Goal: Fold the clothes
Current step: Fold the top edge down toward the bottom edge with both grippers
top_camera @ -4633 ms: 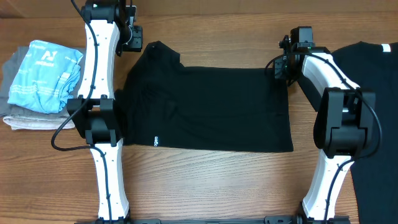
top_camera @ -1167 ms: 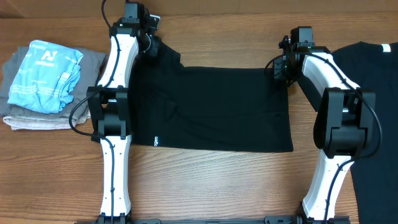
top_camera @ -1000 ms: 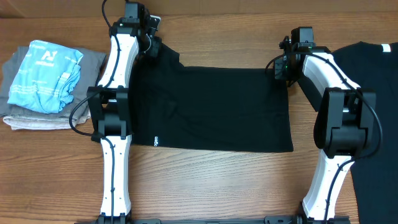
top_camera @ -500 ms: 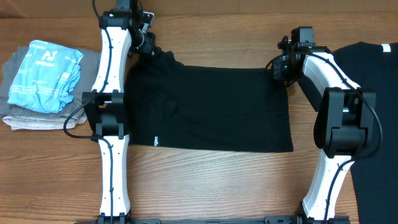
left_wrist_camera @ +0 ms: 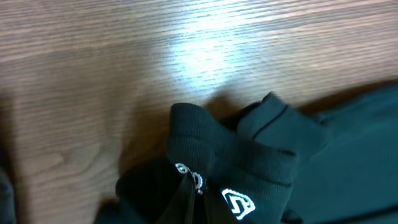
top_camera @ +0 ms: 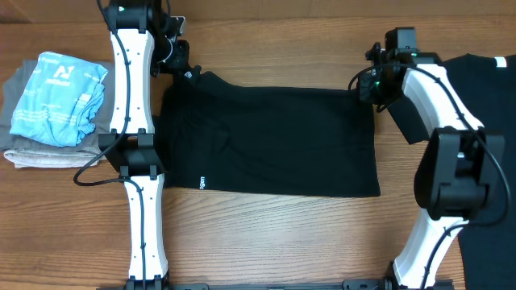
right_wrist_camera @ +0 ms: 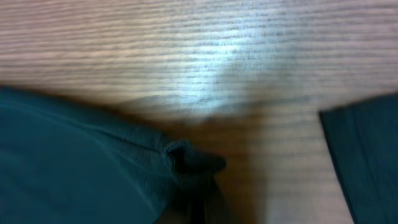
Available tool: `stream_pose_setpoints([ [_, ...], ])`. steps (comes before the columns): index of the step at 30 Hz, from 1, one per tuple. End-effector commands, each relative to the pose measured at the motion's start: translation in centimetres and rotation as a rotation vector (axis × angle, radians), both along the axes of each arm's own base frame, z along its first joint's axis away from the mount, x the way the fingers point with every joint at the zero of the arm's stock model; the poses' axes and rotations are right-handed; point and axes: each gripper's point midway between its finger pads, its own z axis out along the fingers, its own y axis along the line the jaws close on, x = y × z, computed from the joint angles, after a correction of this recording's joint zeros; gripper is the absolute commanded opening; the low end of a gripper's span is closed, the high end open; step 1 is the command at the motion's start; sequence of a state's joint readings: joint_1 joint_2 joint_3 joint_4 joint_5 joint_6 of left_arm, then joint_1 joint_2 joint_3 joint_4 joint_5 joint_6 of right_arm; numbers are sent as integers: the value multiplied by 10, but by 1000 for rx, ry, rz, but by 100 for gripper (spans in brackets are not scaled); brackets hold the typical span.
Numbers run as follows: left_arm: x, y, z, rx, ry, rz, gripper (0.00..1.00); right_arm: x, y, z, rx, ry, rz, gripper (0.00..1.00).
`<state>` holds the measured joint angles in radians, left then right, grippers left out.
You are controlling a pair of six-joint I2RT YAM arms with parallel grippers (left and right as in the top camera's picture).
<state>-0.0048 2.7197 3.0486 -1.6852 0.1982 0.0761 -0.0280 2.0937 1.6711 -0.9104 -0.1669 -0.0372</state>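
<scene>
My left gripper will next pull back toward the shirt's near edge by the logo, set back from it, and release the shirt's far corner, as the shirt still lies spread.
A black T-shirt [top_camera: 274, 141] lies spread across the middle of the table, small white logo text near its front left edge. My left gripper [top_camera: 184, 71] is shut on its far left corner; the left wrist view shows bunched fabric with white print [left_wrist_camera: 236, 168] pinched between the jaws. My right gripper [top_camera: 369, 87] is shut on the far right corner, a small fabric tuft [right_wrist_camera: 186, 158] showing in the right wrist view. A second black T-shirt [top_camera: 492, 129] lies at the right edge.
A stack of folded clothes [top_camera: 56, 101], light blue on grey, sits at the left of the wooden table [top_camera: 266, 234]. The second shirt's edge shows in the right wrist view [right_wrist_camera: 367, 149].
My left gripper moved right to the shirt's far left corner, closed on it and pulled it left and up. The right gripper has lifted slightly with its corner.
</scene>
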Motion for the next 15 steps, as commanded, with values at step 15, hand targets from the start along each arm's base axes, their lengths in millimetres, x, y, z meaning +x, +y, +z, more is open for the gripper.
stream_pose_setpoints([
  [15, -57, -3, 70, -20, 54, 94, 4, -37, -13, 60, 71, 26, -53, 4],
])
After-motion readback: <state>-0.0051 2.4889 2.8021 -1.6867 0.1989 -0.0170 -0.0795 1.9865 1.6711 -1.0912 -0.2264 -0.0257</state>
